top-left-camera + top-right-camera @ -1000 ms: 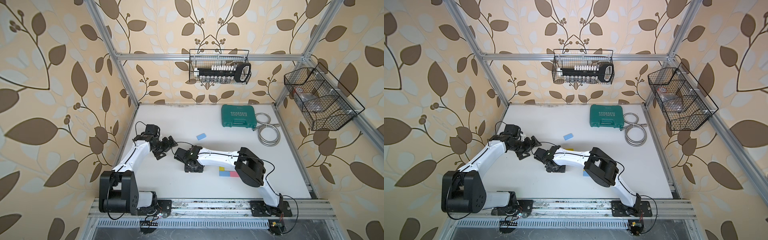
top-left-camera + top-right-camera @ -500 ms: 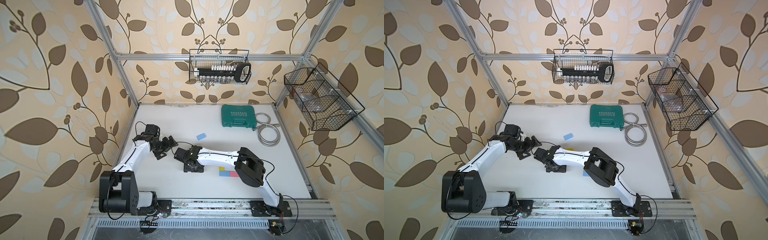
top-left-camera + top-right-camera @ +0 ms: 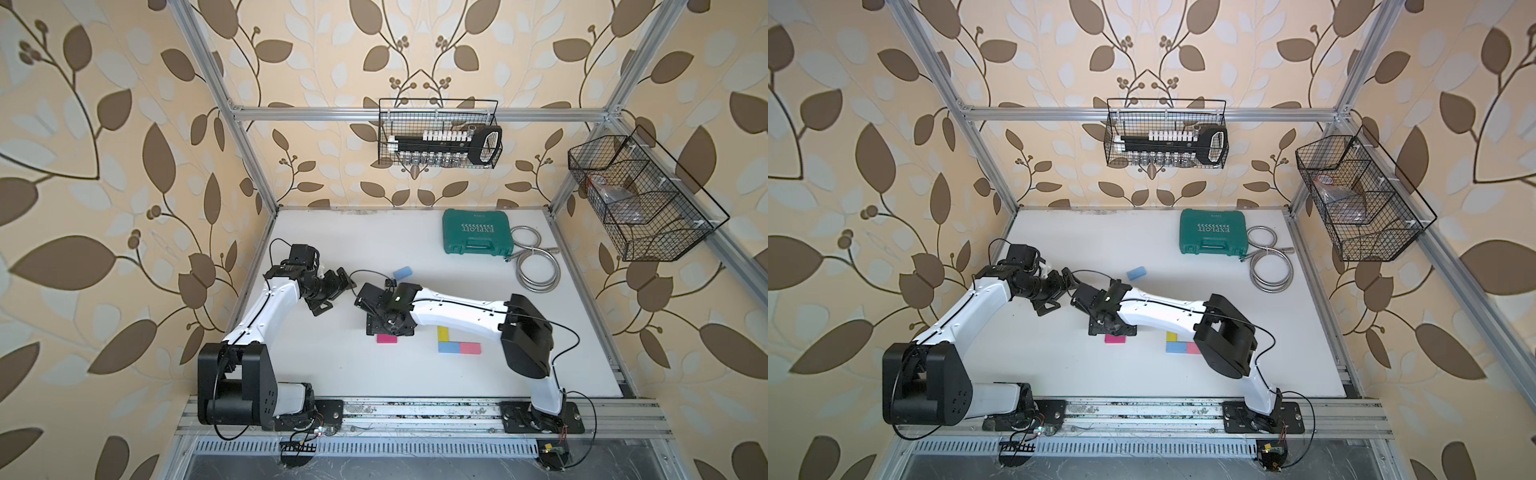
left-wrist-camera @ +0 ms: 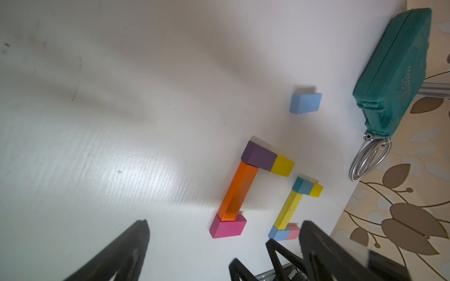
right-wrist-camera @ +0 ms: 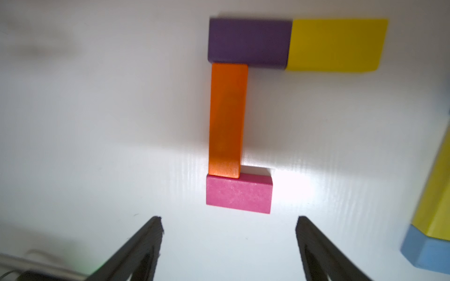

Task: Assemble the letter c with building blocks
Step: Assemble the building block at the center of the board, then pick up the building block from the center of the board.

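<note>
The loose light blue block (image 3: 402, 272) lies outward of and below the right gripper's fingers, so the gripper will next move outward past the purple block and down over the light blue one.
In the right wrist view a purple block (image 5: 247, 42) and a yellow block (image 5: 336, 45) lie in a row. An orange bar (image 5: 227, 119) runs from the purple one to a magenta block (image 5: 239, 193). My right gripper (image 5: 229, 223) hangs open just short of the magenta block (image 3: 387, 339), touching nothing. Beside this group lie a yellow bar (image 4: 288, 209), a teal block (image 4: 302, 186), a light blue block (image 3: 449, 347) and a pink block (image 3: 469, 347). A loose light blue block (image 3: 402, 272) lies farther back. My left gripper (image 3: 338, 297) is open and empty, left of the blocks.
A green tool case (image 3: 478, 237) and a coiled metal hose (image 3: 536, 270) lie at the back right. Wire baskets hang on the back wall (image 3: 438, 139) and the right wall (image 3: 640, 199). The right arm (image 3: 457, 316) stretches over the table's middle.
The right gripper's jaws have spread wider, and the magenta block now shows on the table at its tip. The left arm has moved slightly back.
</note>
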`<state>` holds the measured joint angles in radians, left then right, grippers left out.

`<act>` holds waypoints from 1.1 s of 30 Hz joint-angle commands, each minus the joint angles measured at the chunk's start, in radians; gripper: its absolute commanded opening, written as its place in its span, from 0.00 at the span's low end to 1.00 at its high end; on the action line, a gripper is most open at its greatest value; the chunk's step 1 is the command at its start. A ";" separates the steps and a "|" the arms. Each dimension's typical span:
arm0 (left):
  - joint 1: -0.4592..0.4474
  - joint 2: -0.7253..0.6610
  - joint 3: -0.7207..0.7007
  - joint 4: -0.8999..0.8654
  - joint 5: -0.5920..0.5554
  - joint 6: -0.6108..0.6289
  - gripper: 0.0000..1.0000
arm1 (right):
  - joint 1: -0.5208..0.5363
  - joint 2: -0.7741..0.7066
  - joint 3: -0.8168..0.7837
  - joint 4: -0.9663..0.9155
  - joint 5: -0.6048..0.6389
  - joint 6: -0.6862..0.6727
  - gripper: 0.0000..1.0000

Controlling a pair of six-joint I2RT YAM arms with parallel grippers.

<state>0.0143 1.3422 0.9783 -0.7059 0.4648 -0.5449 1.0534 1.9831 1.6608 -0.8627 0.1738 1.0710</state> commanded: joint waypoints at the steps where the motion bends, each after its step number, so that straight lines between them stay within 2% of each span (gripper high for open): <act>1: 0.006 0.017 0.079 -0.042 0.011 0.031 0.99 | -0.122 -0.088 -0.025 0.014 -0.006 -0.154 0.85; 5: 0.004 0.033 0.115 -0.047 0.021 0.029 0.99 | -0.275 -0.098 -0.004 0.008 -0.082 -0.325 0.86; 9: 0.004 0.055 0.130 -0.046 0.028 0.028 0.99 | -0.373 -0.039 0.074 -0.002 -0.134 -0.488 0.86; 17: 0.003 0.092 0.167 -0.049 0.029 0.025 0.99 | -0.410 0.194 0.327 -0.068 -0.099 -0.688 0.86; 24: 0.003 0.135 0.196 -0.044 0.041 0.018 0.99 | -0.412 0.383 0.532 -0.140 -0.127 -0.727 0.86; 33: 0.002 0.146 0.202 -0.041 0.048 0.017 0.99 | -0.412 0.493 0.591 -0.145 -0.144 -0.726 0.86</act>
<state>0.0143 1.4837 1.1488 -0.7376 0.4915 -0.5415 0.6430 2.4451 2.2204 -0.9775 0.0448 0.3576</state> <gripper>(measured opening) 0.988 0.862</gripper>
